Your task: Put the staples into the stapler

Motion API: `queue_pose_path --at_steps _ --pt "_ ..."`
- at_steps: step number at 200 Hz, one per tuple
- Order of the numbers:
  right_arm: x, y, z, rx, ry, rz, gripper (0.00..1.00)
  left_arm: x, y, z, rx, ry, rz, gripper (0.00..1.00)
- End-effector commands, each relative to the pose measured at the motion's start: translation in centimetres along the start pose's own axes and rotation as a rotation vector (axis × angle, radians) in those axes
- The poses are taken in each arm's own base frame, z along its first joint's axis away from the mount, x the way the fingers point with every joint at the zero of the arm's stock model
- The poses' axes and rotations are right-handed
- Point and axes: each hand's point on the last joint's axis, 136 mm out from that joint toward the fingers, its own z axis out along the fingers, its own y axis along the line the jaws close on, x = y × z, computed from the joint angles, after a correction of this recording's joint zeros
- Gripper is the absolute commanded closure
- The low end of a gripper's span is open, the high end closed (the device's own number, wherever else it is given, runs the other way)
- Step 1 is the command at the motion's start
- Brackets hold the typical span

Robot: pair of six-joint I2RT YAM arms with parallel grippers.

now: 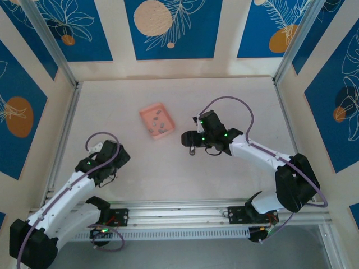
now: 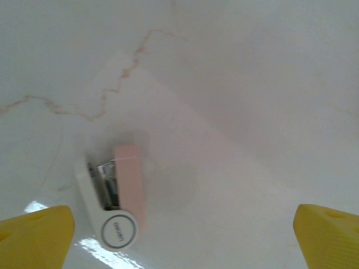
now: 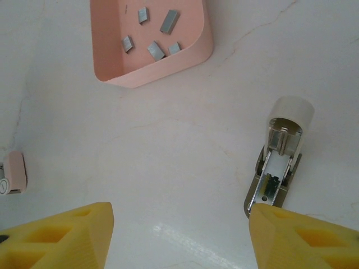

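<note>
My left gripper shifts over the pink-and-white stapler [image 2: 120, 196] next, then goes down and closes across both arms by the hinge.
Several small grey staples [image 3: 155, 50] lie loose in the salmon-pink tray [image 3: 157, 74], which sits mid-table [image 1: 145, 116] in the top view. A small pink-and-white stapler [image 2: 120, 196] lies on the table ahead of my left gripper [image 2: 182, 234] and toward its left finger. That gripper is wide open and touches nothing. The same pink stapler [image 3: 13, 172] peeks in at the right wrist view's left edge. A metal stapler part with a white cap [image 3: 279, 162] lies open, channel up, at the tip of the right finger [image 3: 303, 238]. My right gripper [image 3: 185, 235] is open, with bare table between its fingers.
From above, the right gripper [image 1: 188, 140] hovers just right of the tray, with the metal part [image 1: 192, 150] below it. The left gripper [image 1: 109, 167] is low on the left. Pale walls and aluminium rails border the table.
</note>
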Motion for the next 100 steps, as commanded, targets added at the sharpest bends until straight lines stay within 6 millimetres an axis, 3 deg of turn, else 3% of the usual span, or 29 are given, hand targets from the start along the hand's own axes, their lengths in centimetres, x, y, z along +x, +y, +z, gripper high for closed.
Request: queue_pose_path --at_steps 1,35,100 --pt "0.5 0.0 0.2 -0.021 0.01 0.0 0.35 0.6 2.8 0.3 -0.106 0.014 -0.058 0.0" --pt "0.9 -0.2 0.5 -0.021 0.019 0.001 0.35 1.6 3.8 1.7 -0.127 0.052 -0.097 0.02" --pt "0.8 -0.7 -0.9 0.004 -0.014 -0.013 0.36 3.3 2.5 4.6 -0.114 0.148 -0.081 0.28"
